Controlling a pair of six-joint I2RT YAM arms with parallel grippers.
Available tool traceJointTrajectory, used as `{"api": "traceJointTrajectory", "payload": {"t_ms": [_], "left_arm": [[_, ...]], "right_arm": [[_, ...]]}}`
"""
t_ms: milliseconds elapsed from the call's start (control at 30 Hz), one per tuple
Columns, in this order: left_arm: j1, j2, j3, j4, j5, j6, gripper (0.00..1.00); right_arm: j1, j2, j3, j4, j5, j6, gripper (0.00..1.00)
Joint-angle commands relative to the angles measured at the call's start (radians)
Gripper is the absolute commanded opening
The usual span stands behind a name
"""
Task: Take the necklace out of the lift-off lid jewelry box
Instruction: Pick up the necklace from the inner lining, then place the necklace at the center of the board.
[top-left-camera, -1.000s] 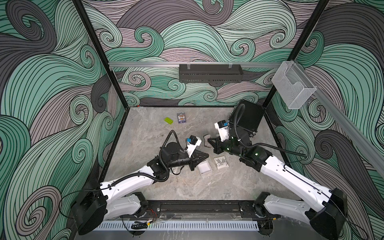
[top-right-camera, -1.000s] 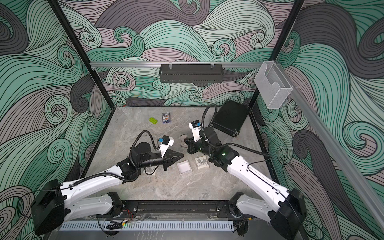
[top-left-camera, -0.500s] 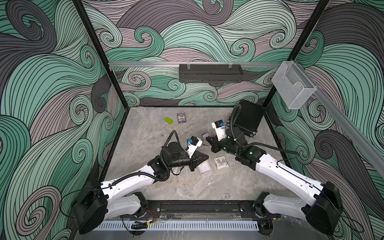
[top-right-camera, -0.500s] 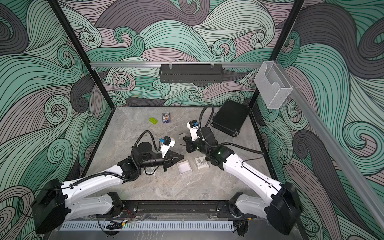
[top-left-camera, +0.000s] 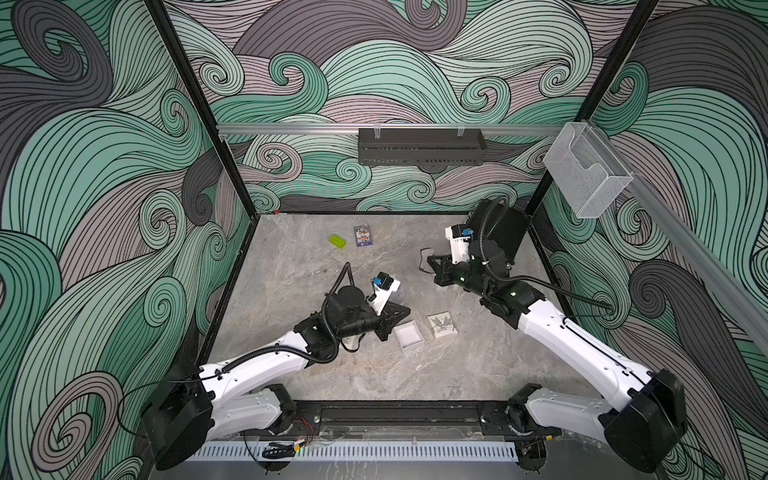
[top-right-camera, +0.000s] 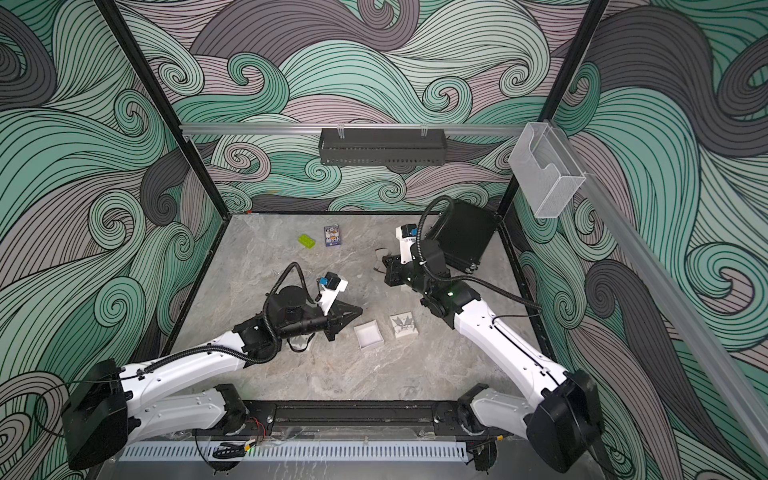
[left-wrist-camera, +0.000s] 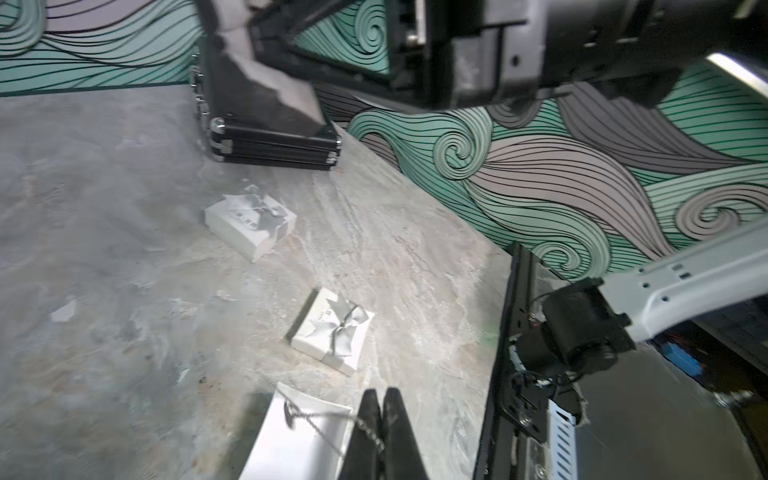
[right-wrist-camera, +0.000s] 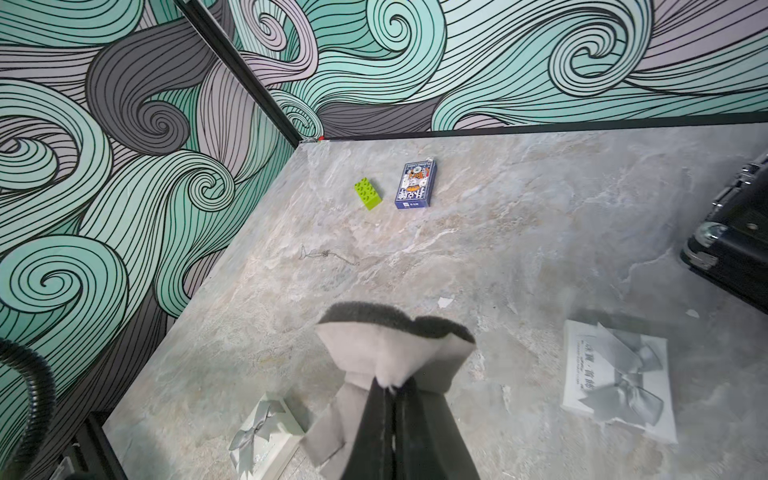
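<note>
The necklace swings outward with my left gripper next, clear of the box, and down for release. Bare tabletop (top-left-camera: 321, 286) beside the loose chain lies below and outward of the gripper.
The open white jewelry box base (left-wrist-camera: 291, 449) (top-left-camera: 409, 336) lies near the table's middle. Its bow-topped lid (left-wrist-camera: 332, 332) (top-left-camera: 442, 326) rests beside it. My left gripper (left-wrist-camera: 383, 392) (top-left-camera: 406, 310) is shut on the necklace (left-wrist-camera: 320, 419), a thin silver chain that runs from the jaws down into the base. My right gripper (right-wrist-camera: 392, 384) (top-left-camera: 430, 262) hangs farther back, shut on a grey foam insert (right-wrist-camera: 395, 345) with a dark backing.
A second loose chain (right-wrist-camera: 328, 254) (top-left-camera: 318, 272) lies on the table at the left. A green brick (top-left-camera: 337, 241) and a card deck (top-left-camera: 363, 236) sit at the back. A black case (top-left-camera: 505, 232) lies flat in the back right corner, with another bow-topped white piece (left-wrist-camera: 249, 224) near it.
My right arm has drawn back toward the rear wall with the foam insert. The left gripper has hardly moved and stays shut on the chain.
</note>
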Motion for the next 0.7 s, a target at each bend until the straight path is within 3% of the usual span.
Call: {"api": "traceJointTrajectory", "payload": {"t_ms": [0,133,300,667], "left_arm": [[0.007,-0.009,0.032,-0.105,-0.187,0.012,0.0],[0.056,0.041,0.08,-0.14,-0.224,-0.001,0.0],[0.195,0.158,0.155,-0.138,-0.17,-0.044,0.0],[0.479,0.249,0.164,-0.139,-0.113,-0.081,0.0]], "right_arm": [[-0.009,-0.062,-0.004,-0.08,-0.021,-0.017,0.0],[-0.008,-0.119,-0.033,-0.155,-0.086,-0.051,0.0],[-0.001,-0.175,-0.085,-0.246,-0.199,-0.06,0.0],[0.09,-0.247,-0.228,-0.291,-0.186,0.006,0.0]]}}
